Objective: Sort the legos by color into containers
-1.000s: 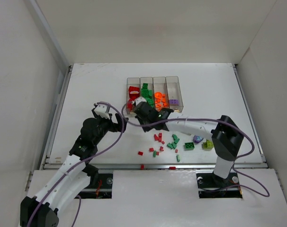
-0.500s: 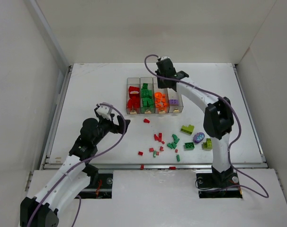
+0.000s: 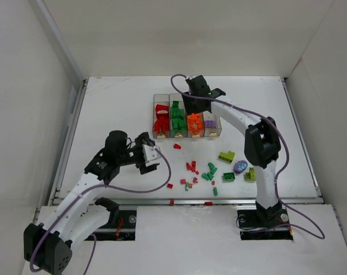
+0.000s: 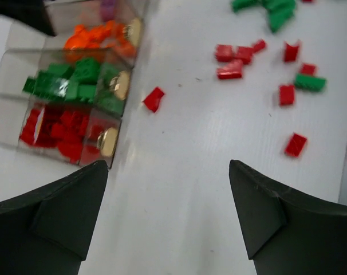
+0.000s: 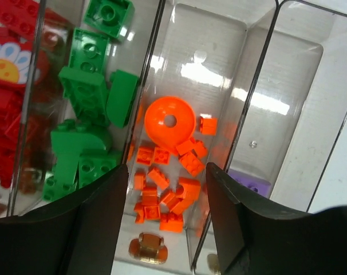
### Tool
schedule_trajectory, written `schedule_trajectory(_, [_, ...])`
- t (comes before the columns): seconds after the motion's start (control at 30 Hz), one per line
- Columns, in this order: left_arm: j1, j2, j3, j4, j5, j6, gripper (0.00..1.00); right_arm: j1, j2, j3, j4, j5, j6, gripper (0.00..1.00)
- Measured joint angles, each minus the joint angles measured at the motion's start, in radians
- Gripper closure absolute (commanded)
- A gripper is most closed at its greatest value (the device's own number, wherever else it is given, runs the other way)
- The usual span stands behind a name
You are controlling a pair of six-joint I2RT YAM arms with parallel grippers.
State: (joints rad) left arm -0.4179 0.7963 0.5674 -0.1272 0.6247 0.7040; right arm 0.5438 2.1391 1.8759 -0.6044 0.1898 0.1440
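I should next lower my left gripper back toward the metal bar onto the lone red brick [image 3: 170,185], because the brick is below the gripper, to its right in the top view.
The containers [image 3: 188,133] are clear bins in a row, holding red, green, orange and purple legos. My right gripper [image 3: 195,95] hovers over their far end, open and holding nothing. In the right wrist view, my right gripper [image 5: 168,169] frames the orange legos [image 5: 168,166] lying in their bin, with green legos [image 5: 87,114] to the left. My left gripper [image 3: 151,156] is open above bare table, near the bins' front. In the left wrist view, a single red brick [image 4: 153,98] lies ahead of my left gripper [image 4: 168,189].
Loose red and green bricks [image 3: 199,172] are scattered in front of the bins, also in the left wrist view [image 4: 236,57]. Further right lie a lime-yellow piece [image 3: 226,156], a purple piece [image 3: 240,167] and a green brick [image 3: 228,176]. White walls enclose the table.
My right arm swung from the bins' near end to their far end and its jaws opened. My left gripper turned and moved right toward the loose bricks.
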Motion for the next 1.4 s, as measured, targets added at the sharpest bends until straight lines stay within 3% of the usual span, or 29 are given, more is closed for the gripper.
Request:
schedule_trajectory(0.1, [-0.038,0.067,0.058,-0.191,0.069,0.343,0.1,0.005,-0.08,-0.08,0.006,-0.007,-0.006,0.38])
schedule_trajectory(0.23, [-0.143,0.165,0.075,-0.408,0.015,0.783,0.07,0.037,-0.243,-0.238,0.022,-0.007,-0.004,0.36])
schedule_trajectory(0.33, [-0.212,0.212,0.075,-0.482,-0.02,0.934,0.08,0.075,-0.344,-0.344,0.057,-0.01,0.022,0.36])
schedule_trajectory(0.37, [-0.238,0.235,0.08,-0.504,-0.026,0.965,0.13,0.087,-0.368,-0.381,0.077,-0.016,0.032,0.36])
schedule_trajectory(0.67, [-0.377,0.452,0.146,-0.537,-0.026,1.064,0.35,0.097,-0.412,-0.606,0.135,-0.056,0.098,0.36])
schedule_trajectory(0.8, [-0.401,0.522,0.163,-0.537,-0.024,1.073,0.35,0.098,-0.427,-0.661,0.16,-0.064,0.108,0.36])
schedule_trajectory(0.87, [-0.408,0.558,0.171,-0.538,-0.026,1.075,0.35,0.098,-0.443,-0.676,0.166,-0.069,0.111,0.36])
schedule_trajectory(1.13, [-0.422,0.725,0.311,-0.546,-0.043,1.048,0.5,0.098,-0.474,-0.681,0.21,-0.087,0.106,0.36])
schedule_trajectory(1.27, [-0.453,0.746,0.317,-0.552,-0.044,1.025,0.61,0.098,-0.482,-0.702,0.227,-0.092,0.096,0.36])
schedule_trajectory(1.4, [-0.502,0.764,0.316,-0.553,-0.051,0.993,0.63,0.098,-0.484,-0.728,0.233,-0.094,0.087,0.36])
